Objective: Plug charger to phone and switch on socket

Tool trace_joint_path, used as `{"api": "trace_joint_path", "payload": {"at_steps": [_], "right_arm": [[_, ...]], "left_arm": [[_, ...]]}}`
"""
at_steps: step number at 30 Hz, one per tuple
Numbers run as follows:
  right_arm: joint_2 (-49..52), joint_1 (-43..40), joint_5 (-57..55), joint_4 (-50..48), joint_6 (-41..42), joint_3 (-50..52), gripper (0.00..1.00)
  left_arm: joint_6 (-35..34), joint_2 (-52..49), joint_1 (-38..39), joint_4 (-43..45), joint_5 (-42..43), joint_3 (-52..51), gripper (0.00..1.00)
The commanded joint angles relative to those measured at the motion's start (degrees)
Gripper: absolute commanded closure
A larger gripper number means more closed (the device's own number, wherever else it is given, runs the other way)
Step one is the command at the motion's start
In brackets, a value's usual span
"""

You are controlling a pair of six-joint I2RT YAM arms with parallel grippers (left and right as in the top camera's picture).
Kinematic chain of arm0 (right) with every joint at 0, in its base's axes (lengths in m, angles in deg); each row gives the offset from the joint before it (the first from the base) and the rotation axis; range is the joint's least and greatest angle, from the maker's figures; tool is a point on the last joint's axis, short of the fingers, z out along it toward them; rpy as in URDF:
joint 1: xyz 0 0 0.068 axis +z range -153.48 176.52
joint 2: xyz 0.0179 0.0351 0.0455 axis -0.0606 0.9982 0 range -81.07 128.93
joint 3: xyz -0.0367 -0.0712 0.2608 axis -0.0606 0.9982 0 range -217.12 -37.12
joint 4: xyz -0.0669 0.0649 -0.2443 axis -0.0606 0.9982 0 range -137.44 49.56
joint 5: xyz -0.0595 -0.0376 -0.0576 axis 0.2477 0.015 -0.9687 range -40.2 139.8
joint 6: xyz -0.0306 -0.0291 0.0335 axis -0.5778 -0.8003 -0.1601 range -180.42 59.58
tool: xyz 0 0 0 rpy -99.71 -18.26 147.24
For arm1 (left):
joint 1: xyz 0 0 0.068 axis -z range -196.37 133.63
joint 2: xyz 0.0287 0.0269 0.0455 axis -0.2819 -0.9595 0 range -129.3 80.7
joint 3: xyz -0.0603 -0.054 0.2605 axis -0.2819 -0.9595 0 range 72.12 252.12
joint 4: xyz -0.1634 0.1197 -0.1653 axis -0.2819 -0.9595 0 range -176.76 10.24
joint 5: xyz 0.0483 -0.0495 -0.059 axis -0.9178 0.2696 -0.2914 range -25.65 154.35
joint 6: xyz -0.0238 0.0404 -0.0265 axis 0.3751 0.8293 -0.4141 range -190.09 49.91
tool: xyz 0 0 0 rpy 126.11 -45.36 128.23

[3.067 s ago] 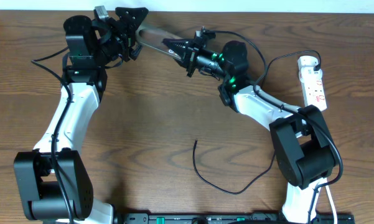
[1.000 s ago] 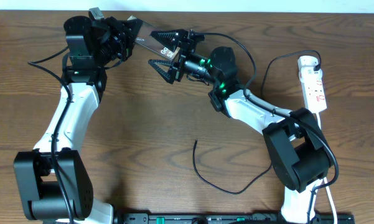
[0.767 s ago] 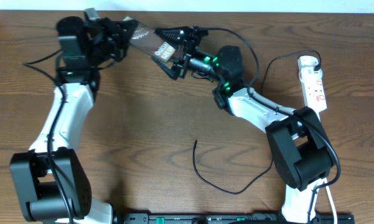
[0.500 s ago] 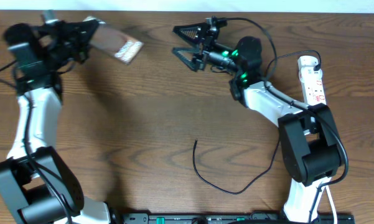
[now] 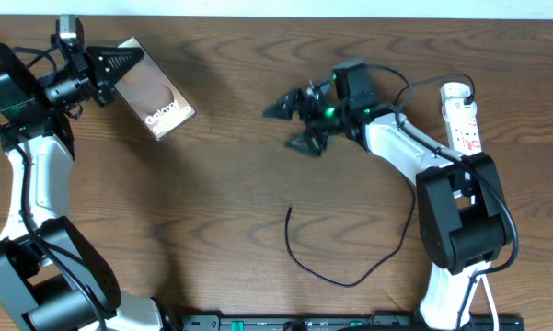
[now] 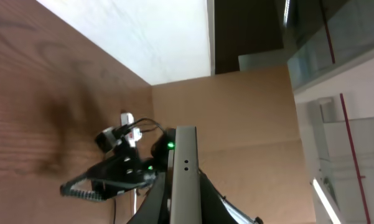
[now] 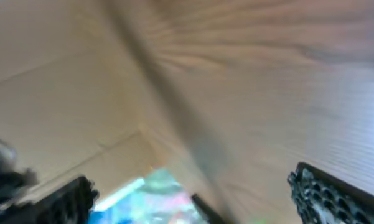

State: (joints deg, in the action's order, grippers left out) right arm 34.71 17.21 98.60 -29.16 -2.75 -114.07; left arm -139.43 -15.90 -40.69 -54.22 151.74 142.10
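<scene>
The robot will next turn its right gripper downward, then bring it back and lower its fingers around the charger's tip [image 5: 289, 212], which is free on the wood nearer the robot's base.
The phone [image 5: 158, 101], a brownish slab with white lettering, is held at its top-left end by my left gripper [image 5: 112, 68], which is shut on it near the table's far left. In the left wrist view the phone [image 6: 185, 168] shows edge-on between the two black fingers [image 6: 154, 200]. My right gripper [image 5: 288, 127] stands open over the table's middle back, apart from the phone, with nothing between its fingers [image 7: 328, 194]; that view is blurred. The charger [image 5: 336, 268] lies in a curve on the wood, its tip [image 5: 289, 211] free. The socket [image 5: 466, 119] lies at the far right.
The right arm's black cord [image 5: 421, 87] loops near the socket. The table's back edge meets a white wall [image 5: 350, 7]. A black rail [image 5: 304, 322] runs along the front edge.
My left arm has swung far left, carrying the phone away from the right gripper. The right gripper has pulled back to the right and dipped toward the table, now open.
</scene>
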Motion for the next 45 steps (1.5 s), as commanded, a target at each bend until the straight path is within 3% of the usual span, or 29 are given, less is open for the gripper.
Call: {"api": "trace_joint_path", "payload": {"at_steps": [1,4,8,15,21,30,38,45], "right_arm": [[-0.4,1.5,-16.9,15.9,-16.9,-5.7,0.01],[-0.4,3.7,-28.1,26.3,-19.2,-7.6,0.01],[-0.4,7.2,-35.1,32.0,-19.4,-7.6,0.01],[-0.3,13.9,-38.0,33.0,-19.0,-7.1,0.01],[-0.3,16.7,-39.2,32.4,-13.8,-3.9,0.01],[-0.3,19.2,-39.9,30.6,-8.3,1.3,0.17],[-0.3,22.4,-39.9,30.6,-7.6,2.4,0.19],[-0.3,22.9,-37.7,30.8,-4.9,4.9,0.4]], "left_arm": [[0.1,0.9,-0.1,0.4,2.7,0.7,0.93],[1.6,0.9,-0.1,0.5,2.6,0.7,0.93],[2.7,0.9,-0.1,0.4,2.6,0.7,0.93],[2.7,0.9,-0.1,0.3,2.6,0.7,0.93],[2.7,0.9,-0.1,0.3,2.6,0.7,0.93],[2.7,0.9,-0.1,0.3,2.6,0.7,0.93],[2.7,0.9,-0.1,0.3,2.6,0.7,0.93],[2.7,0.9,-0.1,0.3,2.7,0.7,0.93]]}}
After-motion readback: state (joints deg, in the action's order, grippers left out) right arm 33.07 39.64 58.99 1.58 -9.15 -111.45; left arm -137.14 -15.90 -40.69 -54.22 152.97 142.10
